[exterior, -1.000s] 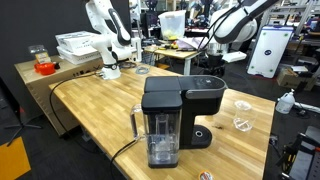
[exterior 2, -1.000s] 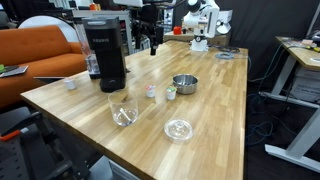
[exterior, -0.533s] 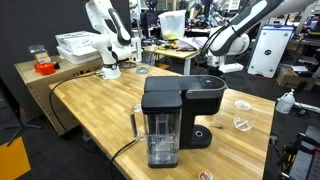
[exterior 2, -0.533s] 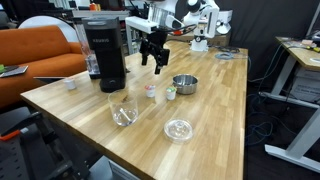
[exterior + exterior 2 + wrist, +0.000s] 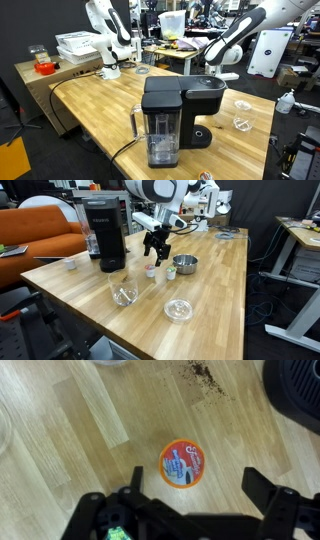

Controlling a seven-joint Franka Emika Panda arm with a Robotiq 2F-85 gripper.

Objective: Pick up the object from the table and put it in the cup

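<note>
My gripper moves down around the small pod [image 5: 151,271] [image 5: 182,463] next, slightly toward the crumbs.
The object is a small coffee pod [image 5: 182,464] with an orange rim and a red and blue lid. It stands on the wooden table [image 5: 215,290], and it also shows in an exterior view [image 5: 152,272]. My gripper [image 5: 198,490] is open and empty. It hangs just above the pod, with the pod lying between and slightly ahead of the fingers, nearer the left one. In an exterior view the gripper [image 5: 154,254] hovers over the pod. The low clear cup [image 5: 123,289] stands on the table in front of the pod, toward the near edge.
A black coffee machine [image 5: 105,235] stands beside the cup. It fills the foreground in an exterior view [image 5: 175,115]. A metal bowl [image 5: 184,264] and a small green-topped item [image 5: 170,272] sit next to the pod. A clear round lid [image 5: 178,309] lies nearer the table edge. Dark crumbs [image 5: 205,372] lie on the wood.
The arm has come down. The open gripper now hangs right above the pod. Nothing on the table has moved.
</note>
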